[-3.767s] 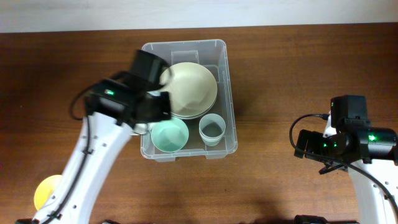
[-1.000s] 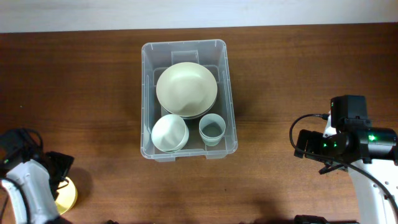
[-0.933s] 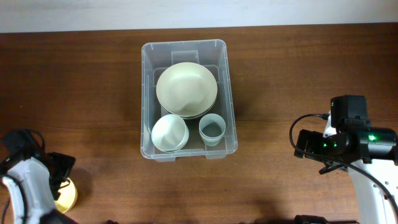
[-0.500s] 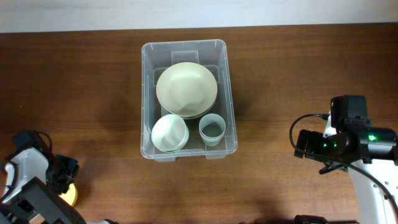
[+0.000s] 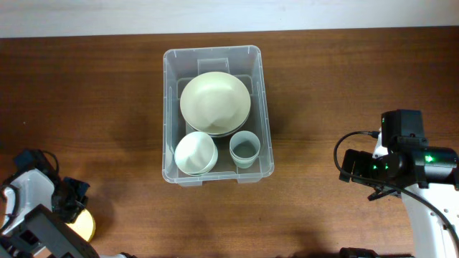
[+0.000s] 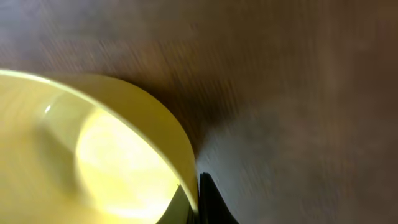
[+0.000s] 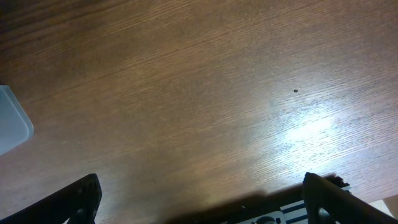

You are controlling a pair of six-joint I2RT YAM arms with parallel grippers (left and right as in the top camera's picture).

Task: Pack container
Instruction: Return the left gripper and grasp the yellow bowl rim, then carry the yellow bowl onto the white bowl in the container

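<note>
The left gripper rises, crosses over the small pale bowl (image 5: 195, 153), lowers and releases next. The bowl is inside the container's sides, outward of the gripper, to its right in the overhead view.
The clear container (image 5: 166, 107) stands at the table's centre back. It holds a large cream bowl (image 5: 214, 102), a small pale bowl (image 5: 195, 153) and a pale cup (image 5: 244, 148). A yellow bowl (image 5: 84, 228) sits at the front left, mostly hidden by my left arm. My left gripper (image 5: 72, 211) is shut on its rim; in the left wrist view the yellow bowl (image 6: 93, 155) fills the left, with one finger inside and one outside the rim (image 6: 196, 199). My right gripper (image 5: 349, 167) is open and empty over bare table at the right (image 7: 202, 202).
The wooden table (image 5: 344, 86) stretches wide on both sides of the container. A corner of the container shows at the left edge of the right wrist view (image 7: 12, 124). The table's front edge is close to the yellow bowl.
My left arm has left the container and gone to the front left corner, where it has closed on the yellow bowl's rim. The right arm has not moved.
</note>
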